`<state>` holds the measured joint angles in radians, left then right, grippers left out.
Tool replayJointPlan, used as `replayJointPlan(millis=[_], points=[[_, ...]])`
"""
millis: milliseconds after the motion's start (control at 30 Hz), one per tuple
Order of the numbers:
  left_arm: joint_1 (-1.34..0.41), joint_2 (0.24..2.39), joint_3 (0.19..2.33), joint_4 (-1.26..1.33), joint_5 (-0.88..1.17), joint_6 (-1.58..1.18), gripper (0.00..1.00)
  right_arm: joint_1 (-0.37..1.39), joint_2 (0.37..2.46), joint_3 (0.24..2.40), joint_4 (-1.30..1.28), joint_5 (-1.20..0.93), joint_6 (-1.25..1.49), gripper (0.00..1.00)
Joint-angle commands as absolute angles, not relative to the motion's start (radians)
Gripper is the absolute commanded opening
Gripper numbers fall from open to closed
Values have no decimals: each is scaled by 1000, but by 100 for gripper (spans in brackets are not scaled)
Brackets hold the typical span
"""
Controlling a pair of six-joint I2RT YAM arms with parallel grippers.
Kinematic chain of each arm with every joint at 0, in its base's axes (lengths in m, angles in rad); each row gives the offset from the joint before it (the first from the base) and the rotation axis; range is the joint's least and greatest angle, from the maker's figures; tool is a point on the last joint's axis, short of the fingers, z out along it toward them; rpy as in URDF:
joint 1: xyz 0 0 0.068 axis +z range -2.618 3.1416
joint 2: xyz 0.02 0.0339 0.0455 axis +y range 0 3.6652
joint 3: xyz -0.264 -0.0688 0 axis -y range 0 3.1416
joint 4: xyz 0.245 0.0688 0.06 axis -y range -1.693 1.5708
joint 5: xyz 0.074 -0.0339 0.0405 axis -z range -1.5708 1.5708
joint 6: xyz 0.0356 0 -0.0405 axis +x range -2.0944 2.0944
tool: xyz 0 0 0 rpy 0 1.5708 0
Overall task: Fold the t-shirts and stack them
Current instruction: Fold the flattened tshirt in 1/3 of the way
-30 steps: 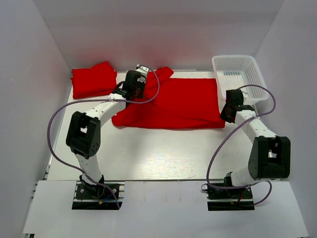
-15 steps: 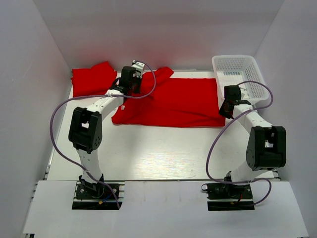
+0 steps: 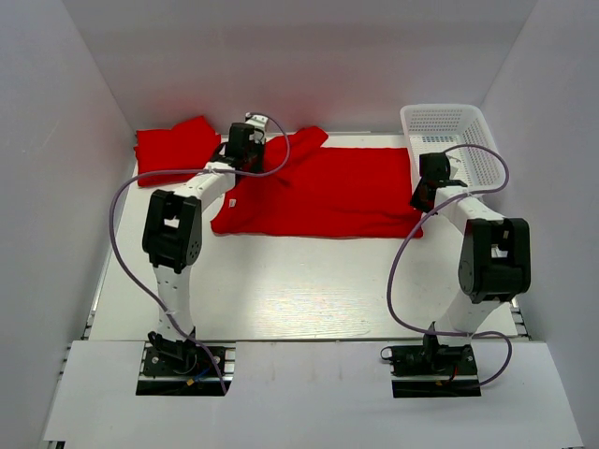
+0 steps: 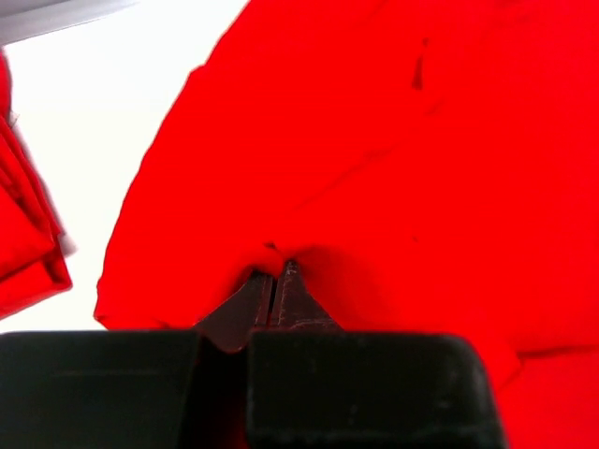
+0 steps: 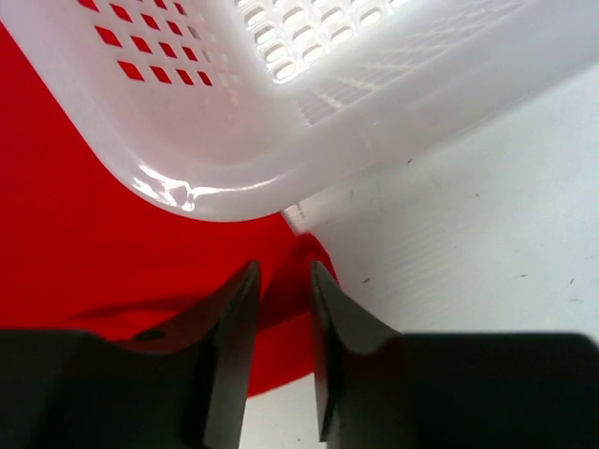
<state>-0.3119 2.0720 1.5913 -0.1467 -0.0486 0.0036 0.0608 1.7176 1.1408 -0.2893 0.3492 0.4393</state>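
My left gripper will next carry the pinched cloth slightly outward and down before opening, as the left end of the spread-out shirt is still creased.
A red t-shirt [image 3: 328, 192] lies spread flat across the middle of the table. My left gripper [image 3: 245, 145] is at its far left part, by the sleeve. In the left wrist view it [image 4: 278, 273] is shut, with a pinch of the shirt's cloth [image 4: 421, 140] bunched at the tips. My right gripper [image 3: 423, 194] is at the shirt's right edge, next to the basket. In the right wrist view it [image 5: 284, 273] stands narrowly apart, opening at a raised fold of the shirt's edge [image 5: 112, 243]. A second red t-shirt [image 3: 175, 150], folded, lies at the back left and also shows in the left wrist view [image 4: 23, 243].
A white plastic mesh basket [image 3: 449, 131] stands at the back right, its corner [image 5: 281, 122] just beyond my right fingertips. White walls enclose the table at the back and sides. Bare tabletop [image 3: 309, 281] lies in front of the shirt.
Both grippers have moved toward the back of the table. The left one also moved left toward the folded shirt. The spread shirt has shifted slightly back with them.
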Motion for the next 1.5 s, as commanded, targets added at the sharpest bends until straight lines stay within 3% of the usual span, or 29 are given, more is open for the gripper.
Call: replayJointPlan(millis=[0, 33, 100, 233, 267, 367, 500, 667, 733, 800, 900, 1067, 1233, 1467], points=[[-282, 2100, 1693, -173, -47, -75, 0, 61, 1721, 1187, -282, 391, 449, 35], [-282, 2114, 1709, -182, -48, -109, 1, 61, 1720, 1189, -285, 388, 445, 45], [-262, 2147, 1747, -192, -48, -135, 10, 60, 1714, 1189, -285, 388, 434, 47], [-253, 2178, 1776, -183, 34, -156, 10, 64, 1698, 1184, -284, 318, 378, 59], [-253, 2178, 1776, -170, 47, -156, 10, 66, 1687, 1181, -264, 269, 371, 90], [-244, 2198, 1786, -170, 89, -156, 14, 68, 1655, 1149, -233, 189, 312, 90], [-244, 2218, 1795, -170, 101, -178, 45, 75, 1611, 1114, -200, 129, 266, 90], [-235, 2250, 1833, -160, 114, -201, 54, 83, 1539, 1072, -186, 69, 238, 90], [-226, 2281, 1886, -187, 138, -201, 66, 87, 1517, 1057, -186, 51, 221, 90], [-225, 2292, 1922, -218, 150, -201, 85, 94, 1490, 1049, -190, 23, 210, 90], [-225, 2271, 1887, -218, 160, -201, 96, 100, 1471, 1022, -199, -34, 192, 90], [-225, 2084, 1723, -230, 117, -201, 100, 135, 1459, 979, -216, -84, 155, 90], [-225, 1903, 1415, -198, 107, -245, 100, 158, 1476, 934, -195, -86, 167, 90], [-236, 1836, 1200, -132, 155, -298, 100, 152, 1621, 992, -137, -35, 213, 90]])
